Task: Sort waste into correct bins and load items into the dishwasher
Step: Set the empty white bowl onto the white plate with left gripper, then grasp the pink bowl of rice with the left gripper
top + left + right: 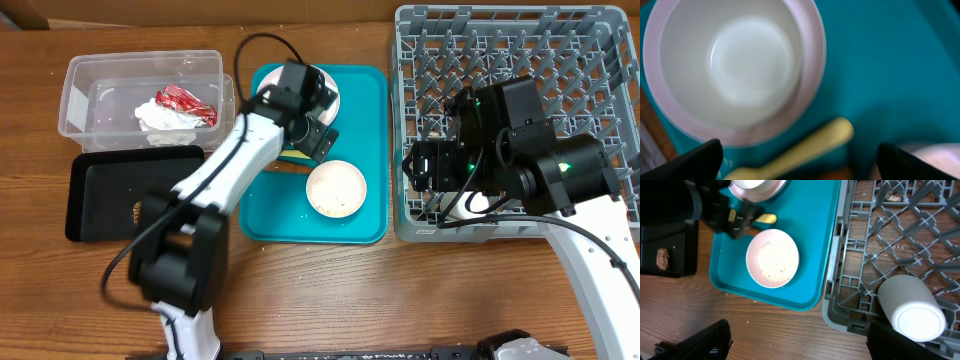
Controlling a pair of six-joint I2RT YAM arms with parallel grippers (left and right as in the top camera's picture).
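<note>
Next, my left gripper moves back from the spoon toward the rack, then down onto the rack-side rim [363, 187] of the front bowl, which still has rice inside.
My left gripper [800, 160] is open over the teal tray [365, 100], and the yellow spoon [815, 145] lies flat between its fingers. Just beyond it an empty pale bowl [755, 60] sits on the pink-white plate [812, 75]. A second bowl [335, 188] with rice grains stands at the tray's front. My right gripper [800, 345] is open and empty above the dishwasher rack's [520, 60] left side. A white cup [912, 312] lies on its side in the rack.
The clear tub [90, 80] at the back left holds the red wrapper [185, 102] and the white napkin [165, 122]. In front of it the black tray [100, 190] holds the brown lump [662, 257]. A few rice grains lie on the wooden table.
</note>
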